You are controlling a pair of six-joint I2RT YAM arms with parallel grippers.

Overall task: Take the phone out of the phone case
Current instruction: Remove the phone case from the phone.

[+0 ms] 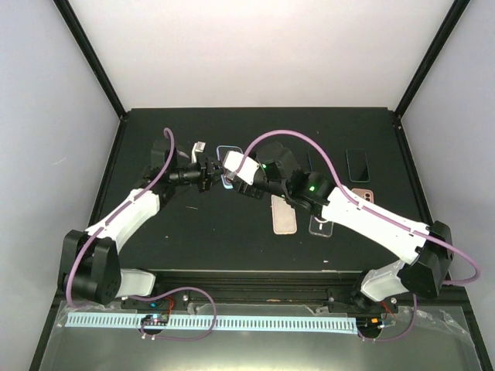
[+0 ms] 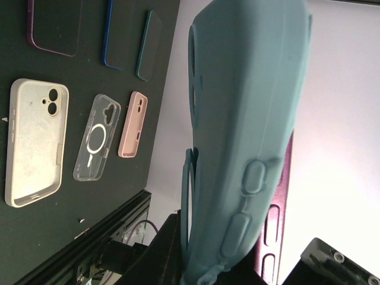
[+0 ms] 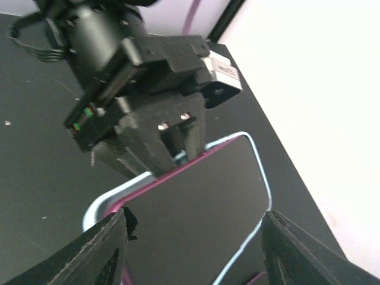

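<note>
I will next lower the light-blue case (image 1: pixel 226 149) with my left gripper and lay it flat on the bare tabletop (image 1: pixel 257 219) beside the beige case, below the gripper and back from it. Then I will release the light-blue case.
A light-blue phone case (image 2: pixel 249 119) is held off the table roughly level, and my left gripper (image 2: pixel 225 261) is shut on its long side. The phone (image 3: pixel 202 208), with a dark screen and a magenta frame (image 2: pixel 282 196), sits in the case. Along one side its magenta edge stands proud of the blue case rim (image 3: pixel 107 202). My right gripper (image 3: pixel 193 228) is open and reaches along the phone's length, one fingertip (image 3: pixel 113 237) towards each short end. From above, the left gripper (image 1: pixel 209 171) and right gripper (image 1: pixel 232 176) meet at the case (image 1: pixel 226 149) over the table's back middle.
Several spare cases lie on the black table: a beige case (image 1: pixel 284 215), a clear case (image 1: pixel 321 224) and a small pink case (image 1: pixel 362 195), along with a dark-screened phone (image 1: pixel 357 164). The left wrist view shows a white case (image 2: pixel 35 142) and the table's front rail (image 2: pixel 89 231).
</note>
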